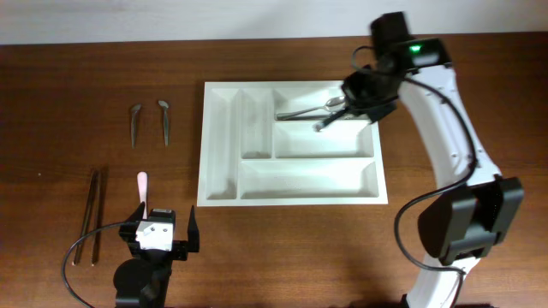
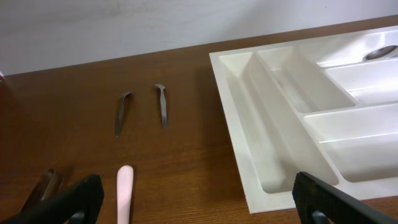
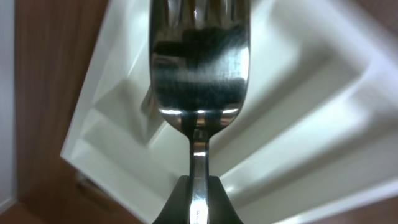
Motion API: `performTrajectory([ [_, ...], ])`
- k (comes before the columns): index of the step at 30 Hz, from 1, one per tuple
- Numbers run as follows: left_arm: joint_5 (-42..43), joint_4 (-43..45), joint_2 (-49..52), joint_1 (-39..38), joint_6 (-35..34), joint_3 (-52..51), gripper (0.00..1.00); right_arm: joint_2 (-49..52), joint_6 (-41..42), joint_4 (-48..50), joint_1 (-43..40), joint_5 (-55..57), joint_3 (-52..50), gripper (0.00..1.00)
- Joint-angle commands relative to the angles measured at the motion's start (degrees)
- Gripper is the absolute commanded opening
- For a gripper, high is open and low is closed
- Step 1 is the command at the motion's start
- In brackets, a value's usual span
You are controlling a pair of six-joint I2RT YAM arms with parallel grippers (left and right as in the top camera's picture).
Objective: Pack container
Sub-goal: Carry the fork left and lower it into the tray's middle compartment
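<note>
My right gripper will next move the metal fork down and back into the section of the container beside the spoon's (image 1: pixel 324 139) (image 3: pixel 268 82), and it will turn the fork along its length.
The white container (image 1: pixel 221 154) lies mid-table, and its long narrow compartments show in the left wrist view (image 2: pixel 273 118). My right gripper (image 1: pixel 364 92) hovers over its far right compartment, shut on a metal fork (image 1: pixel 330 121). In the right wrist view the fork (image 3: pixel 199 68) stands straight out of the gripper (image 3: pixel 198 202), its tines cut off by the frame, with the container (image 3: pixel 311 93) below. A metal spoon (image 1: pixel 310 109) lies in that same compartment. My left gripper (image 1: pixel 161 221) rests open near the table's front left, nothing between its fingers (image 2: pixel 68 202).
A pink handle (image 1: pixel 142 186) lies just ahead of the left gripper, left of centre between its fingers (image 2: pixel 125 190). Two small grey utensils (image 1: pixel 134 124) (image 1: pixel 163 121) lie left of the container. A pair of dark chopsticks (image 1: pixel 90 218) lies at the far left.
</note>
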Motion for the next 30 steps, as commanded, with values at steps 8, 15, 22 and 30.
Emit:
performTrajectory([
  [8, -0.4, -0.1, -0.4, 0.3, 0.5, -0.2, 0.99, -0.4, 28.2, 2.8, 9.5, 9.2, -6.3, 0.04],
  [15, -0.4, -0.1, -0.4, 0.3, 0.5, -0.2, 0.99, -0.4, 33.7, 9.4, 9.4, 9.6, -13.7, 0.04],
  [22, -0.4, -0.1, -0.4, 0.3, 0.5, -0.2, 0.99, -0.3, 34.8, 16.2, 9.3, 11.1, -17.8, 0.04],
  [30, -0.4, -0.1, -0.4, 0.3, 0.5, -0.2, 0.99, -0.3, 34.8, 17.2, 9.3, 14.1, -19.1, 0.08],
])
